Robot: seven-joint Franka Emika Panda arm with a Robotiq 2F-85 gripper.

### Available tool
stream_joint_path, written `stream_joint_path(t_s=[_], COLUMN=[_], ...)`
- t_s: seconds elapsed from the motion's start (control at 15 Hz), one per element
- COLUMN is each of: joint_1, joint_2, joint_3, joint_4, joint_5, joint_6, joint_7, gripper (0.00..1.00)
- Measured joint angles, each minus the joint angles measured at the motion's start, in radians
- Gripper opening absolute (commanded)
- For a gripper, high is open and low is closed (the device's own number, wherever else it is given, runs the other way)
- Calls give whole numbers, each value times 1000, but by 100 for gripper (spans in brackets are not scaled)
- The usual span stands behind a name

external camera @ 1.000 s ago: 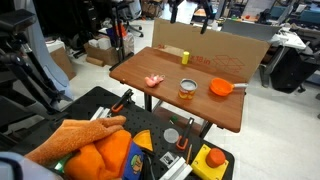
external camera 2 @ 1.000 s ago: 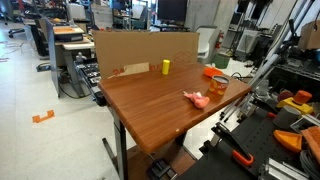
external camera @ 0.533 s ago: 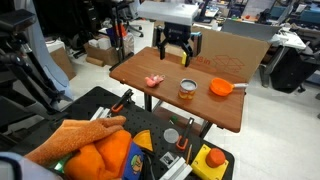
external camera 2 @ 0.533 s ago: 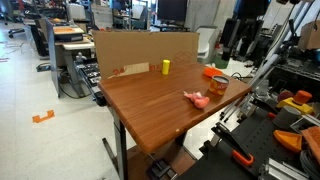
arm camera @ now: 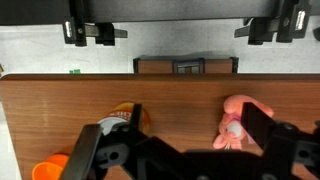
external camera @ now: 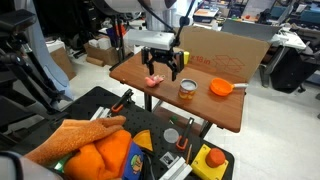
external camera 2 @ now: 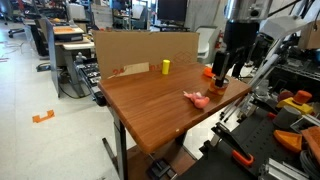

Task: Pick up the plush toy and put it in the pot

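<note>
The plush toy (external camera 2: 197, 100) (arm camera: 236, 119) lies by one finger instead of between both, so next I will move my gripper toward the right in the wrist view and down onto it.
The plush toy (external camera: 153, 80) is a small pink lump lying on the brown table, also seen in an exterior view (external camera 2: 196, 98) and in the wrist view (arm camera: 236, 118). The pot (external camera: 221, 87) is bright orange with a short handle and stands toward the table's far side; its edge shows at the wrist view's bottom left (arm camera: 50, 170). My gripper (external camera: 163, 70) hangs open a little above the table between the toy and a metal can. In the wrist view my gripper (arm camera: 180, 140) is empty, with one finger just beside the toy.
A metal can with an orange label stands between the toy and the pot, close to my other finger (arm camera: 125, 115). A cardboard wall (external camera: 225, 50) lines the table's back. A yellow block (external camera 2: 166, 67) stands near it. Clutter and an orange cloth bundle (external camera: 100, 155) lie beside the table.
The arm came into view from above and has come down and across toward the toy, from over the can to over the space between can and toy. The objects have not moved.
</note>
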Motion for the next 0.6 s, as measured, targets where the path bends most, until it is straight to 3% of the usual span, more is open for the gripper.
stream_joint_path(t_s=[0.33, 0.6], joint_1=[61, 96], joint_2=[85, 170], joint_3=[23, 24], joint_4=[42, 144], joint_5=[77, 124], joint_6=[62, 65], joint_7=[33, 66], gripper=[100, 100])
